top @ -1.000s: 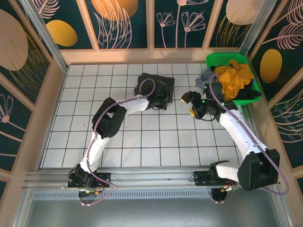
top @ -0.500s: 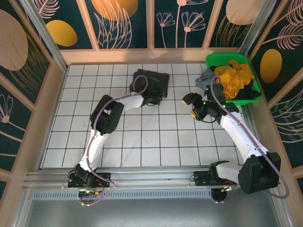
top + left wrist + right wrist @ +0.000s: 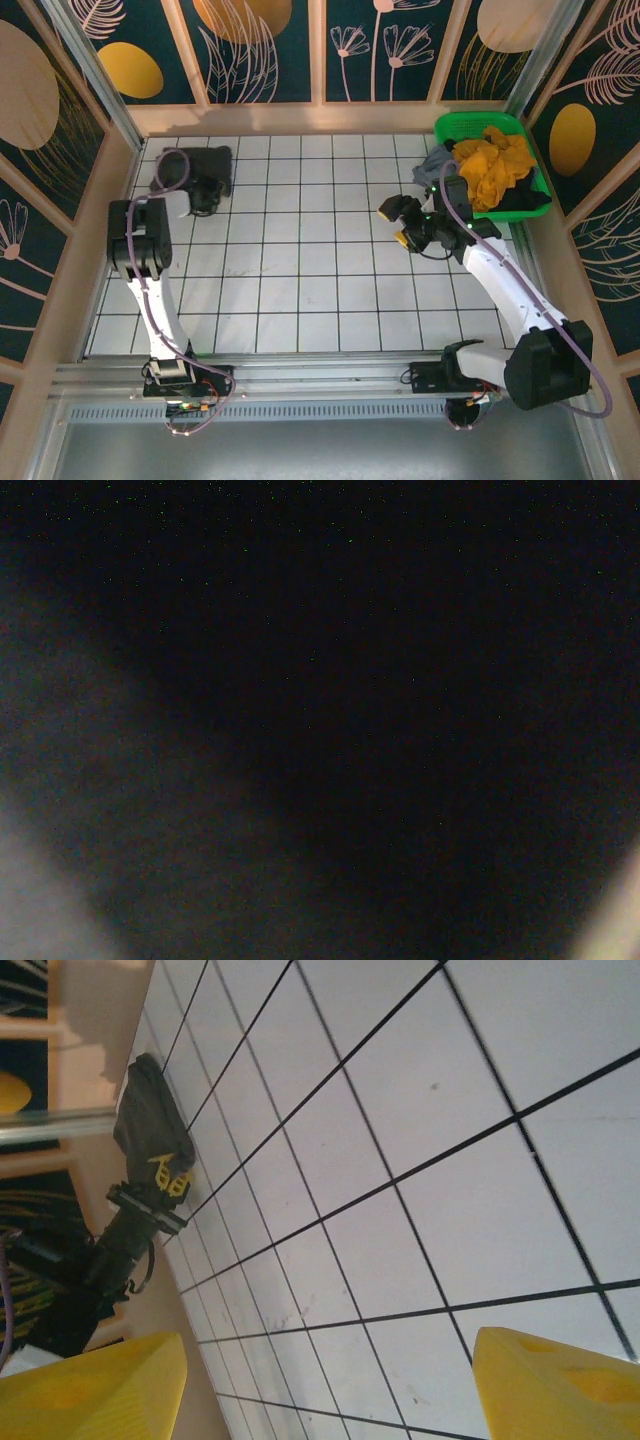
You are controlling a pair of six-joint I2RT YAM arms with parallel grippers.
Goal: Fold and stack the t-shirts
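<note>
I should next slide the folded shirt in my left gripper toward the nearby side wall and let go of it, because a strip of bare tiles shows between them.
A folded dark charcoal-grey t-shirt (image 3: 203,161) lies at the table's far left corner. My left gripper (image 3: 206,193) sits on its near edge, shut on the cloth. Dark cloth pressed against the lens (image 3: 320,680) hides the jaws in the left wrist view. From the right wrist, the same shirt (image 3: 148,1120) shows far off, with the left gripper (image 3: 167,1176) against it. My right gripper (image 3: 400,222) hovers open over bare tiles at the right, its yellow fingertips (image 3: 95,1385) wide apart and holding nothing. A mustard-yellow shirt (image 3: 495,165), a lighter grey one (image 3: 432,165) and a black one (image 3: 522,204) are piled in the basket.
The green plastic basket (image 3: 452,124) stands at the far right corner, just behind my right gripper. Wooden walls (image 3: 330,117) close the white tiled table (image 3: 300,280) at the back and sides. A metal rail runs along the near edge.
My left arm has swung far to the left, carrying the folded dark shirt from the back middle of the table to the far left corner. The right gripper has barely shifted.
</note>
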